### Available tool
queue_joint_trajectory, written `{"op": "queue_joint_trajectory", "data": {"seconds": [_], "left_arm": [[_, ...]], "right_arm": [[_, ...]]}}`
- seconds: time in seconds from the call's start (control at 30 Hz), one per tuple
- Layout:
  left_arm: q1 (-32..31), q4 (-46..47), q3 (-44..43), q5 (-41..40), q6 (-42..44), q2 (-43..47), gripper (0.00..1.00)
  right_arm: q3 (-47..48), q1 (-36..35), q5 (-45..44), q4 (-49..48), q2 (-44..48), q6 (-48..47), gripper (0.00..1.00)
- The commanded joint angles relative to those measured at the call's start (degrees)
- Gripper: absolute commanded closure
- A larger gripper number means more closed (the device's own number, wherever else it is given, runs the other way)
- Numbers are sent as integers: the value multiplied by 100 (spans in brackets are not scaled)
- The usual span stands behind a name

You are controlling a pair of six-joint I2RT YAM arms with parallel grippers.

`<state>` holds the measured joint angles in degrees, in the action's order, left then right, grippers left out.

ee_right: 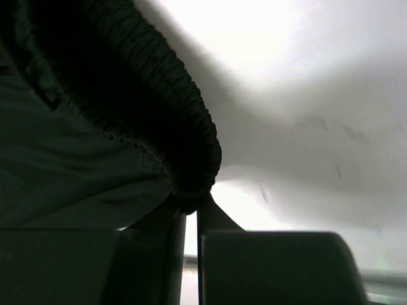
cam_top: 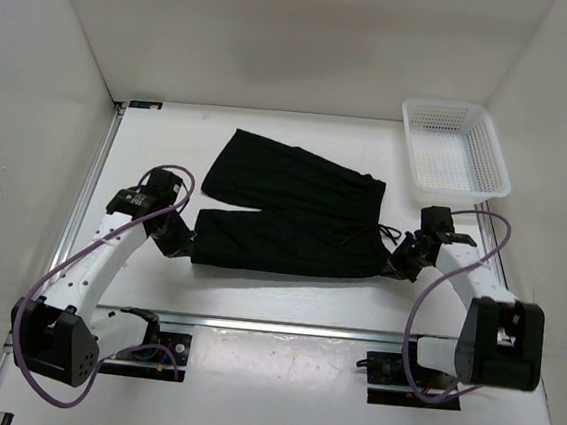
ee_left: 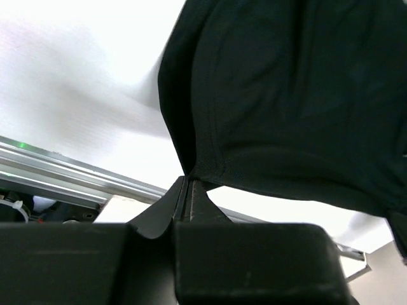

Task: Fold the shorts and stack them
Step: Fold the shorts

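My right gripper carries the pinched near end outward over the shorts [cam_top: 289,208] to the far end of the waistband [cam_top: 382,185] next and releases it, folding the shorts lengthwise.
The black shorts [cam_top: 289,208] are held with their near edge lifted off the white table, legs pointing left, gathered waistband on the right. My left gripper [cam_top: 188,248] is at the near leg's hem corner, shut on the hem [ee_left: 210,168], which rises from between its fingertips [ee_left: 189,183]. At the near end of the waistband sits my right gripper [cam_top: 391,266]. Its jaws are pinched on the ribbed waistband [ee_right: 184,171], with a thin slit of light left below the cloth.
A white mesh basket [cam_top: 456,147] stands at the back right corner, just beyond the right arm. White walls enclose the table on three sides. An aluminium rail [cam_top: 283,326] runs along the near edge, in front of both arm bases.
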<state>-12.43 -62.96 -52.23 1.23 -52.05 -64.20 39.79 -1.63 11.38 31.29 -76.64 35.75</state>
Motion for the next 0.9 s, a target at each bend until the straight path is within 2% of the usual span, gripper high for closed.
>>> {"op": "queue_joint_trajectory", "data": {"seconds": [0.0, 0.13, 0.17, 0.23, 0.3, 0.33, 0.37, 0.47, 0.5, 0.57, 0.6, 0.67, 0.7, 0.73, 0.8, 0.83, 0.87], "left_arm": [[47, -129, -472, -97, 169, 102, 90], [47, -50, -1244, -439, 371, -372, 90], [99, 11, -1716, -518, 476, -565, 90], [100, 12, -2271, -712, 625, -1294, 90], [100, -40, -3238, -939, 819, -2143, 90], [170, -41, -3580, -941, 898, -2427, 90], [249, -119, -4297, -1002, 1020, -2700, 90], [442, -313, -5435, -1002, 1206, -3755, 90], [443, -313, -6195, -1002, 1258, -4010, 90], [626, -435, -6946, -941, 1356, -4835, 90], [627, -489, -7733, -880, 1504, -5134, 90], [715, -576, -8546, -643, 1567, -6092, 90], [811, -629, -9307, -564, 1567, -6400, 90], [908, -517, -9593, -328, 1619, -6890, 90], [1048, -35, -9832, 15, 1619, -7236, 90], [1049, 586, -9833, 400, 1550, -7360, 90], [1110, 835, -9833, 526, 1549, -7657, 80]], "right_arm": [[-68, 5, -426, 808, 596, -51, 100], [318, 5, -619, 1264, 958, -50, 100], [441, 5, -671, 1266, 958, -50, 100], [818, 5, -672, 1318, 836, -50, 100], [1108, 5, -750, 1318, 643, 2, 100], [1432, 5, -751, 1318, 389, 2, 100], [1618, 5, -812, 1266, 248, 2, 100], [2409, 5, -873, 1214, -324, 2, 100], [2593, 5, -874, 1213, -621, 55, 100], [3208, 5, -996, 1213, -965, 55, 100], [3428, 5, -997, 1213, -1367, 55, 100], [4104, 5, -1067, 1213, -1782, 169, 100], [4359, 5, -1067, 1213, -2219, 169, 100], [4623, 5, -1006, 1213, -2450, 239, 100], [5449, -48, -1006, 1090, -3098, 397, 100], [5747, -48, -1006, 994, -3337, 450, 95], [6325, -109, -910, 889, -3549, 451, 79]]}}
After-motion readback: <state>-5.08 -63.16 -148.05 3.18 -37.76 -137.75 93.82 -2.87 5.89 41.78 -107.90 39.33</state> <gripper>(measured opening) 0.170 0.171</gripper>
